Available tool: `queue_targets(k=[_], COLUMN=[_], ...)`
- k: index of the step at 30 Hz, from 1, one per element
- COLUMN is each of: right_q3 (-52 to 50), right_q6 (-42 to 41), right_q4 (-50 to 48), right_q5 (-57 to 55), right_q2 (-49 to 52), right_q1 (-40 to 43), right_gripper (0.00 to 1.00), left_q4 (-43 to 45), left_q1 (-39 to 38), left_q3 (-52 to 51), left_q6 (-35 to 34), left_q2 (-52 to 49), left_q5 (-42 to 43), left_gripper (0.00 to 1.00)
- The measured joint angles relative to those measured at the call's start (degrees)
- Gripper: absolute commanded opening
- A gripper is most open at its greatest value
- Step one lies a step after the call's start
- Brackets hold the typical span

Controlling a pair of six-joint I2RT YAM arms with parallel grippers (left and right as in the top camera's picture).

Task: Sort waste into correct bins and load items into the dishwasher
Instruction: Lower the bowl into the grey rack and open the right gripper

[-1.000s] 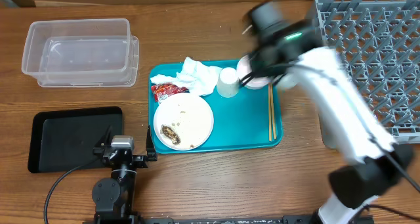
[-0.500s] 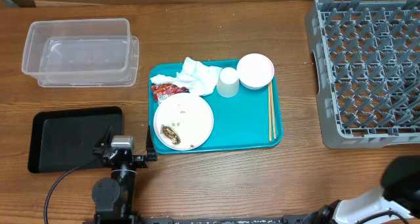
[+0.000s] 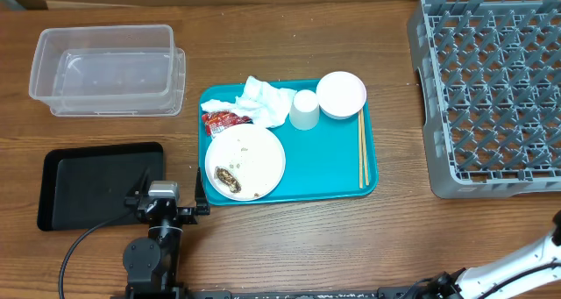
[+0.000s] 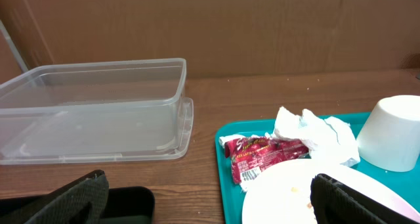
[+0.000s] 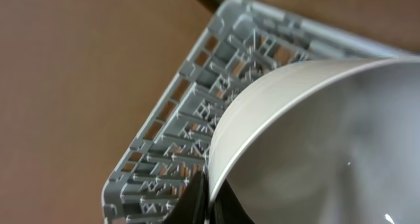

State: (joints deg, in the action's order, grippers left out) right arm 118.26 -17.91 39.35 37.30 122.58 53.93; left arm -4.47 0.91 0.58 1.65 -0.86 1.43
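Note:
My right gripper should next lower the bowl among the empty pegs of the grey dish rack (image 5: 184, 125), seen behind the bowl it holds.
On the teal serving tray (image 3: 324, 172) lie a white plate (image 3: 254, 157) with a brown scrap (image 3: 230, 176), a crumpled napkin (image 3: 267, 102), a red wrapper (image 3: 223, 119), a cup (image 3: 304, 109), a bowl (image 3: 341, 94) and chopsticks (image 3: 362, 150). My left gripper (image 3: 165, 198) is open and empty at the tray's near-left corner; its wrist view shows the wrapper (image 4: 262, 155), napkin (image 4: 315, 132) and cup (image 4: 394, 132). My right gripper (image 5: 211, 201) is shut on the rim of a second white bowl (image 5: 328, 138), with the grey dish rack (image 5: 184, 125) behind it. The right gripper is outside the overhead view.
The clear tub (image 3: 105, 71) stands at the back left and the black tray (image 3: 88, 185) at the front left. The dish rack (image 3: 491, 88) fills the right side. Part of the white right arm (image 3: 517, 266) shows at the bottom right corner.
My right arm was over the bowls on the teal tray one second ago and has swung out of the overhead view to the bottom right. One bowl stays on the tray. The left arm has not moved.

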Motion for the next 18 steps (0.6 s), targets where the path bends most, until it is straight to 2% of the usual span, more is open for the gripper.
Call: queue_targets(k=[10, 18], right_q3=[-0.9, -9.8], right_q6=[-1.6, -1.1], right_q4=[-2.5, -8.4], right_q5=[6.9, 12.1], right_q2=[2.3, 2.3], right_q1=[0.4, 1.8], right_gripper=[0.04, 0.04], left_q4=[0.0, 0.0], left_q1=[0.0, 0.0], left_q3=[0.0, 0.0], left_q6=[0.0, 0.0], left_q2=[0.0, 0.0], left_q5=[0.0, 0.0], left_gripper=[1.0, 1.0])
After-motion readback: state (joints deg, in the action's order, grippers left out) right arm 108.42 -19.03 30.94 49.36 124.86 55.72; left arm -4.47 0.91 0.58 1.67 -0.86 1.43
